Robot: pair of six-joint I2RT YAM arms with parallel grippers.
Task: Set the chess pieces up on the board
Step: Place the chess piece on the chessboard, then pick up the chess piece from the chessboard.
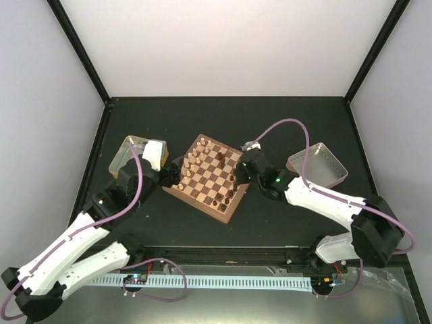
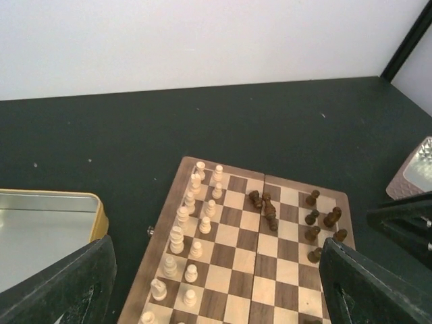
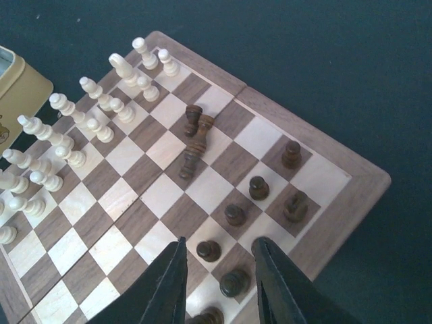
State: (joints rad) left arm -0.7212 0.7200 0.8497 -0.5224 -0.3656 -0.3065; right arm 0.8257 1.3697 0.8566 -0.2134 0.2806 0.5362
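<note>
The longer dark piece has tipped over and is below my left gripper, to its right in the top view. I will reach across and down onto the piece's near end [image 1: 223, 164] [image 2: 272, 221].
The board [image 1: 209, 177] lies at the table's middle, turned diagonally. Cream chess pieces [image 2: 177, 237] stand in two rows along its left side. Dark pieces [image 3: 258, 187] stand along the right side. Two dark pieces [image 3: 194, 145] lie toppled near the middle, also seen in the left wrist view [image 2: 268, 210]. My right gripper [image 3: 220, 240] hangs over the dark side with its jaws apart. A dark pawn [image 3: 208, 250] stands free on its square between the fingers. My left gripper [image 2: 217, 240] is wide open at the board's left edge, holding nothing.
A shallow metal tray [image 1: 131, 154] sits left of the board, under my left arm. Another tray [image 1: 317, 165] sits to the right, behind my right arm. Black frame posts and pale walls close in the dark table.
</note>
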